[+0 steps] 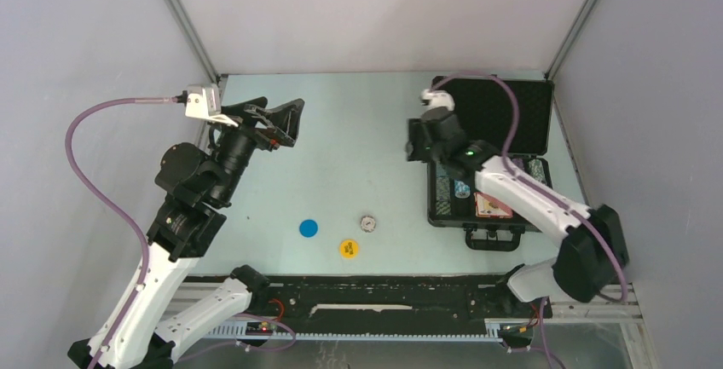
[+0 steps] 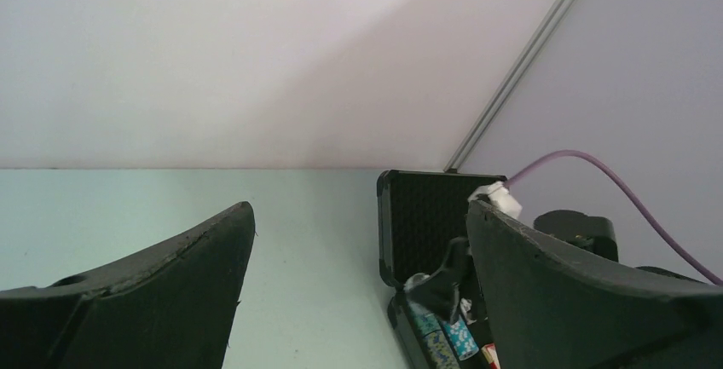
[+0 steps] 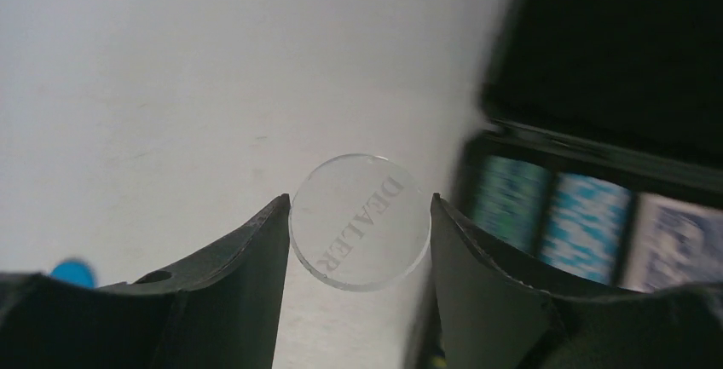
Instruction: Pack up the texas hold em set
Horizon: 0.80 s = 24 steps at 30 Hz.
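Observation:
The DEALER button still hangs at the edge of the open case, so next I should move my right gripper past the striped chip rows and down over the blue card deck.
The black case point(image 1: 529, 122) lies open at the right of the table, its foam-lined lid point(image 2: 422, 220) laid back. Striped chip rows point(image 3: 511, 200) and a blue card deck point(image 3: 682, 237) sit in its base, along with a red deck point(image 1: 493, 206). My right gripper point(image 3: 360, 201) hovers over the case's left edge, shut on a clear round button point(image 3: 360, 221) engraved DEALER that touches both fingers. My left gripper point(image 2: 360, 209) is raised at the back left, wide open and empty, pointing toward the case.
A blue disc point(image 1: 309, 228), a yellow button point(image 1: 349, 249) and a small silver-white round piece point(image 1: 367, 223) lie on the table near the front middle. The case handle point(image 1: 493, 239) faces the near edge. Grey walls close in both sides and the back.

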### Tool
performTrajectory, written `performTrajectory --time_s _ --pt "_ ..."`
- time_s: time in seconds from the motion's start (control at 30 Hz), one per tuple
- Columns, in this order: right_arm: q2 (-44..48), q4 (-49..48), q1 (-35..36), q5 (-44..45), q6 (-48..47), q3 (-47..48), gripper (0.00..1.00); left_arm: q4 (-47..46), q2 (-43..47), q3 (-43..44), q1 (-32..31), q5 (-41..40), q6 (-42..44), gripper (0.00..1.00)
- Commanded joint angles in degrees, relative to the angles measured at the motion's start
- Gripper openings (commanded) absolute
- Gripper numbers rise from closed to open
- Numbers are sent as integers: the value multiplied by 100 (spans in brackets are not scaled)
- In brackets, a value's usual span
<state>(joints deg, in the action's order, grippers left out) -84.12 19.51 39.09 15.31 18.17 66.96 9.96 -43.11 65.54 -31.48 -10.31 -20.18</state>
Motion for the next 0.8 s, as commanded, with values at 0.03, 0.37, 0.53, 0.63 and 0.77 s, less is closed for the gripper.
performTrajectory --time_s 0.03,0.37,0.53,0.63,0.77 --pt "1011 445 -1180 44 254 -869 56 -161 -10 -119 -47 62 -106 100" --pt "1217 869 -2886 -681 81 -1308 57 -169 -37 -138 -63 104 -152 100" --pt "871 773 -3220 -660 -123 -1309 59 -170 -44 -137 -67 92 -152 100" --pt "595 563 -3194 -553 -317 -1304 61 -169 -56 -124 -60 103 -144 100" --pt "326 428 -3171 -544 -355 -1252 62 -169 -72 -129 -67 105 -150 100"
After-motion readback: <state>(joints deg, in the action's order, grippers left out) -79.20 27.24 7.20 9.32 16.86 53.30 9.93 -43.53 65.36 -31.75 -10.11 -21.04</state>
